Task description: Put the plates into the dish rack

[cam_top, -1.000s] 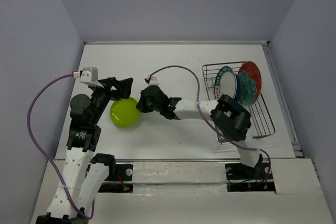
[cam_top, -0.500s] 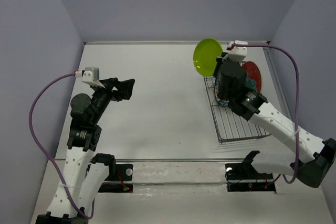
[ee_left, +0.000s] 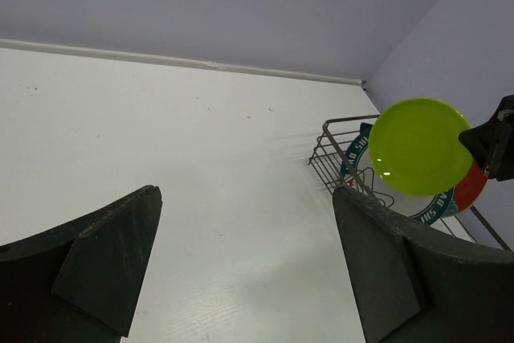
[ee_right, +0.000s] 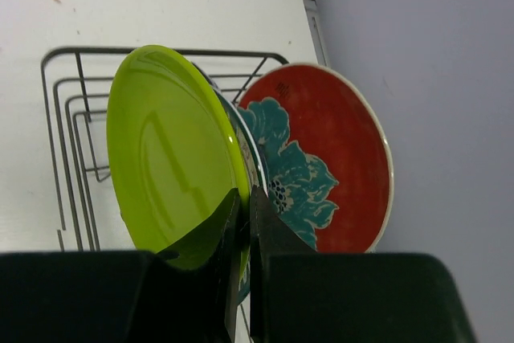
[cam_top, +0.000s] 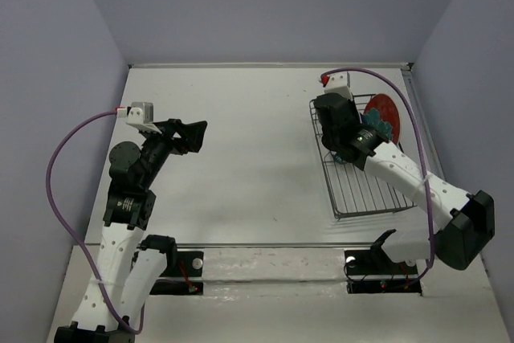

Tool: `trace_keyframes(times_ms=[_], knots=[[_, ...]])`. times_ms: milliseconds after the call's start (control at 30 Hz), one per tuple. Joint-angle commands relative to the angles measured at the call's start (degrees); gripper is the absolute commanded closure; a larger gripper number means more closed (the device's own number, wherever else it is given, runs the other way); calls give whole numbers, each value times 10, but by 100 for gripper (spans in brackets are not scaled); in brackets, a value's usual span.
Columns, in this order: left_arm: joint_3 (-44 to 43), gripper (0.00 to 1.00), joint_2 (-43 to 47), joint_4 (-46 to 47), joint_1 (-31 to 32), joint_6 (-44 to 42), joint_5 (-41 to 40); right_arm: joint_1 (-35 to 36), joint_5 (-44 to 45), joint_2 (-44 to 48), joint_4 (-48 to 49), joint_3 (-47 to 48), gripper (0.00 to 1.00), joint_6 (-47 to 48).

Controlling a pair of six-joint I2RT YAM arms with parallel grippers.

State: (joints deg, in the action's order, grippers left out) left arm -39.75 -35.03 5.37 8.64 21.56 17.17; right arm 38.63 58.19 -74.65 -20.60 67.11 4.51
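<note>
The lime plate point(ee_right: 169, 150) still hangs above the rack, so my right gripper needs to bring it down toward the empty wires point(ee_right: 98, 158) beside the white plate and release it.
My right gripper point(ee_right: 245, 208) is shut on the right-hand rim of the lime green plate point(ee_right: 169, 150), as seen in the left wrist view, and holds it upright over the far end of the dish rack point(ee_right: 72, 114). Just behind it stand the white plate with the dark green rim point(ee_right: 259, 162) and the red-and-teal plate point(ee_right: 329, 158). The left wrist view shows the lime plate point(ee_left: 418, 146) in front of the white plate point(ee_left: 418, 205) in the rack point(ee_left: 337, 130). From above, my right gripper point(cam_top: 337, 122) hides the lime plate. The red plate point(cam_top: 385, 112) shows beside it. My left gripper point(cam_top: 195, 136) is open and empty above the table.
The rack's near half point(cam_top: 369, 186) holds no plates. The right wall runs close beside the rack point(cam_top: 430, 150). The back wall meets the table just beyond it point(ee_left: 241, 67). The left arm's purple cable point(cam_top: 60, 166) loops out to the left.
My right arm carried the lime plate from the table's left side to above the rack, and still holds it there. The left arm has stayed still.
</note>
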Motion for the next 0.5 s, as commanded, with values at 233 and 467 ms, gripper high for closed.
trace_keyframes(times_ms=[233, 467], knots=[[3, 1, 3, 31, 4, -2, 9, -38, -31, -60, -77, 32, 93, -24], [3, 1, 1, 31, 5, -1, 9, -44, -16, -39, -88, 50, 93, -14]])
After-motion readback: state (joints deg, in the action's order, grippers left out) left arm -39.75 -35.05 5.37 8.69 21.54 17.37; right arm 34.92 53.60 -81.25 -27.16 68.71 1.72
